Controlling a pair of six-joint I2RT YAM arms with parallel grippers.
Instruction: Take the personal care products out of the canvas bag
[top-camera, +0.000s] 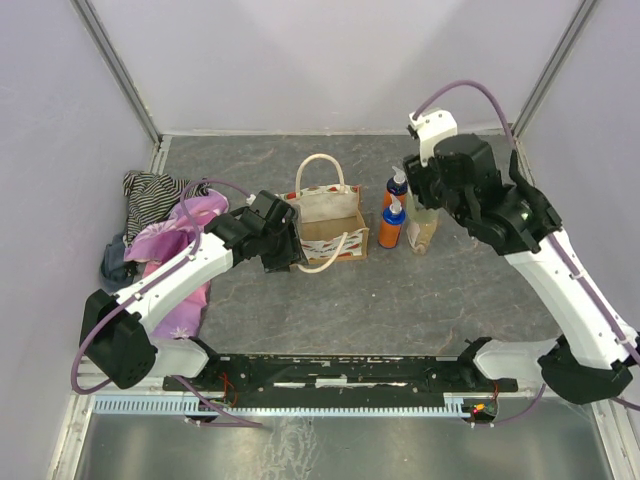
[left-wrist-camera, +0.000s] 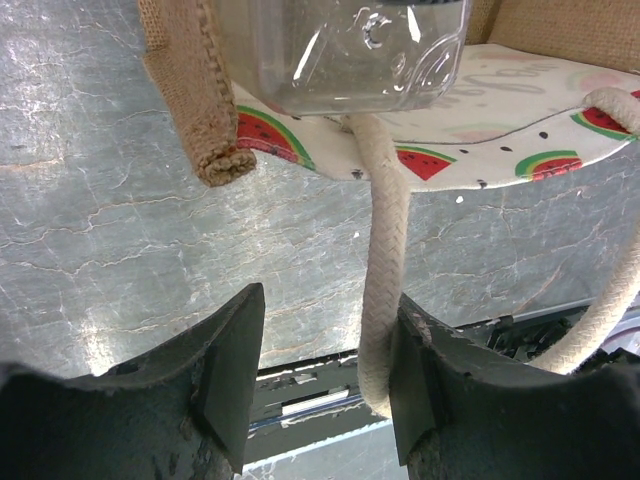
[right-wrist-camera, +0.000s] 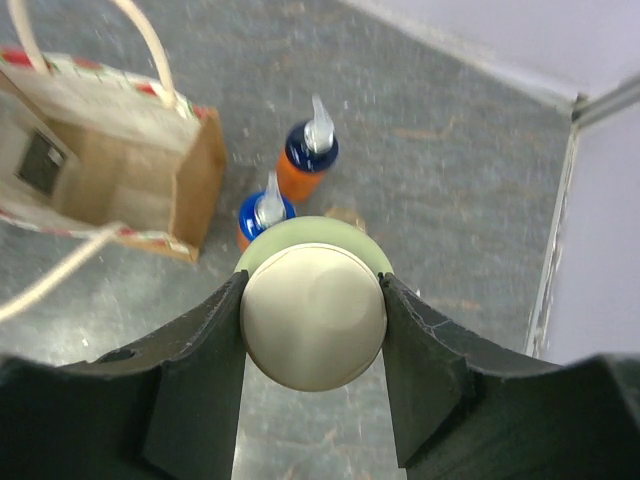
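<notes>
I should bring the bottle down with my right gripper onto the bare tabletop at the near side of the orange pump bottles and release its cap, because that spot is empty.
The canvas bag (top-camera: 328, 208) stands mid-table with its mouth open and one rope handle (left-wrist-camera: 385, 250) hanging forward. My left gripper (top-camera: 284, 248) (left-wrist-camera: 328, 300) is open at the bag's left side, and the rope lies against its right finger (left-wrist-camera: 415, 370). A clear bottle (left-wrist-camera: 340, 45) shows at the bag's watermelon-printed edge (left-wrist-camera: 450, 140). My right gripper (top-camera: 425, 203) (right-wrist-camera: 313, 285) is shut on the cream cap of a beige bottle (right-wrist-camera: 313, 315) (top-camera: 424, 232), right of the bag (right-wrist-camera: 120, 160). Two orange pump bottles (top-camera: 397, 190) (top-camera: 391, 226) (right-wrist-camera: 305, 160) (right-wrist-camera: 262, 215) stand between the bag and that bottle.
A striped cloth (top-camera: 150, 190), a pink cloth (top-camera: 180, 245) and a dark blue cloth (top-camera: 112, 262) are piled at the left wall. White enclosure walls close in the back and both sides. A black rail (top-camera: 330, 372) runs along the near edge.
</notes>
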